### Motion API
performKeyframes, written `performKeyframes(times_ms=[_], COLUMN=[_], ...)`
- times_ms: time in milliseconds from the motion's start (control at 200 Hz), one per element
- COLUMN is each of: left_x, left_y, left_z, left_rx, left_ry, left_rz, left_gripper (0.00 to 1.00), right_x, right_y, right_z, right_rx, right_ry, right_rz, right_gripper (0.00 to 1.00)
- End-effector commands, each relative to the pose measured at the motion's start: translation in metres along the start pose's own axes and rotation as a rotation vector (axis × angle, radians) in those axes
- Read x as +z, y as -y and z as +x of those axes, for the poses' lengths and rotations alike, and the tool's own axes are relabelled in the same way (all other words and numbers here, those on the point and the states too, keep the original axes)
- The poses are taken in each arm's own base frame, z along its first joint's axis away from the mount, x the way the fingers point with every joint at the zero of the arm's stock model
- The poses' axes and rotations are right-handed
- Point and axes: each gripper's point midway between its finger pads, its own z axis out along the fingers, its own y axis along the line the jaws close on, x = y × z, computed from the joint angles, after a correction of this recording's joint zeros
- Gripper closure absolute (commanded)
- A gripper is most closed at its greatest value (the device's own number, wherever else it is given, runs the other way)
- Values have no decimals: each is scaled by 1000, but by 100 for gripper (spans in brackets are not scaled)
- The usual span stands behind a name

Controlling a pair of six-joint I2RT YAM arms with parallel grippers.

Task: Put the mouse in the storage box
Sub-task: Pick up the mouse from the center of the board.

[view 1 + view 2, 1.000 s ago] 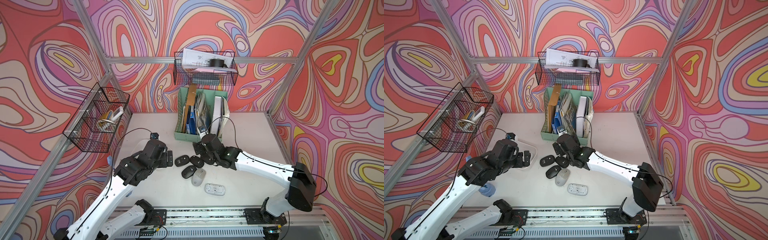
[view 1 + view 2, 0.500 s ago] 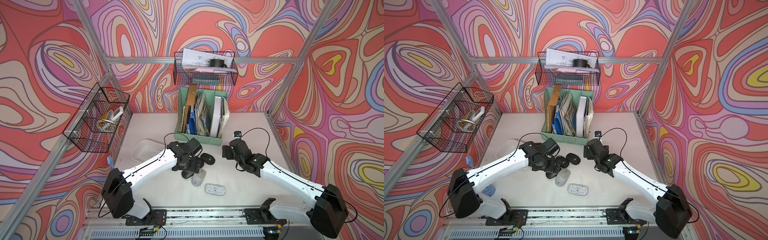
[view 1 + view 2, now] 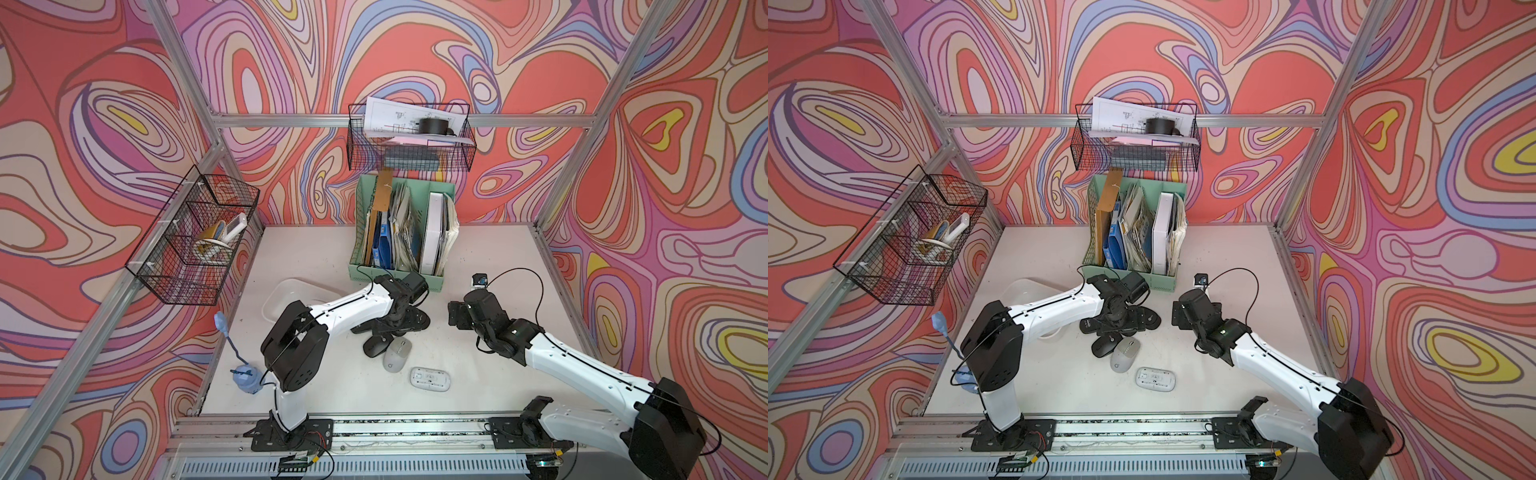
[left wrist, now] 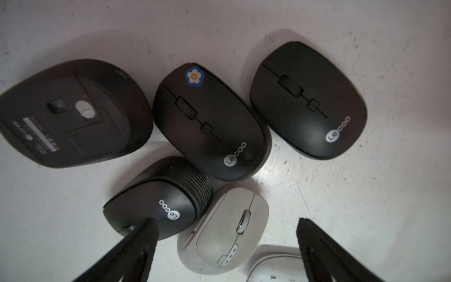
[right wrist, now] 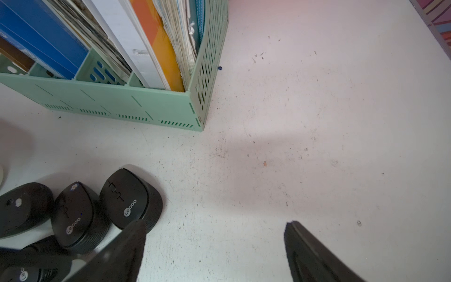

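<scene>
I will next lower my open left gripper around the flower-stickered mouse (image 4: 210,122) and close on its sides, as it lies below my fingers, between the upturned and plain mice.
Several mice lie bunched mid-table: an upturned black mouse (image 4: 73,114), a flower-stickered black mouse (image 4: 210,122), a plain black mouse (image 4: 307,100), a ridged black mouse (image 4: 156,200), a grey mouse (image 4: 227,227) (image 3: 397,353) and an upturned white mouse (image 3: 430,379). My left gripper (image 4: 225,222) (image 3: 395,324) hangs open over the bunch, the grey mouse lying between its fingers in the wrist view and one fingertip (image 4: 146,229) overlapping the ridged mouse. The white storage box (image 3: 291,297) sits left of the bunch, partly behind my left arm. My right gripper (image 5: 214,224) (image 3: 455,313) stands open over bare table to the right.
A mint-green file organizer (image 3: 399,232) full of folders stands just behind the mice. Black wire baskets hang on the left wall (image 3: 195,241) and back wall (image 3: 409,141). A blue tool (image 3: 245,378) stands by the left front post.
My left arm swung from the storage box side across to above the mice. My right arm drew back from the mice to the right. Both kept moving in the last half second.
</scene>
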Motion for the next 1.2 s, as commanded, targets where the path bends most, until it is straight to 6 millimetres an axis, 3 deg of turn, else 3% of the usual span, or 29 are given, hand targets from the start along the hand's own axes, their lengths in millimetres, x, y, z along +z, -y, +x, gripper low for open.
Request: performKeyframes(times_ms=[0, 345, 521, 921, 1197], left_x=[4, 32, 42, 58, 58], left_y=[4, 1, -4, -9, -14], left_z=[-10, -21, -26, -27, -40], left_rx=[-59, -94, -106, -89, -42], left_ry=[31, 39, 37, 22, 66], left_rz=[-17, -75, -79, -112, -157], left_gripper=[5, 5, 13, 23, 20], right_x=[-2, -5, -5, -1, -1], right_y=[-1, -5, -7, -12, -15], right_z=[-3, 0, 1, 4, 2], right_rx=[13, 7, 9, 28, 17], right_ry=[29, 35, 33, 14, 9], right_rz=[-24, -68, -79, -96, -106], right_gripper=[9, 9, 9, 9, 9])
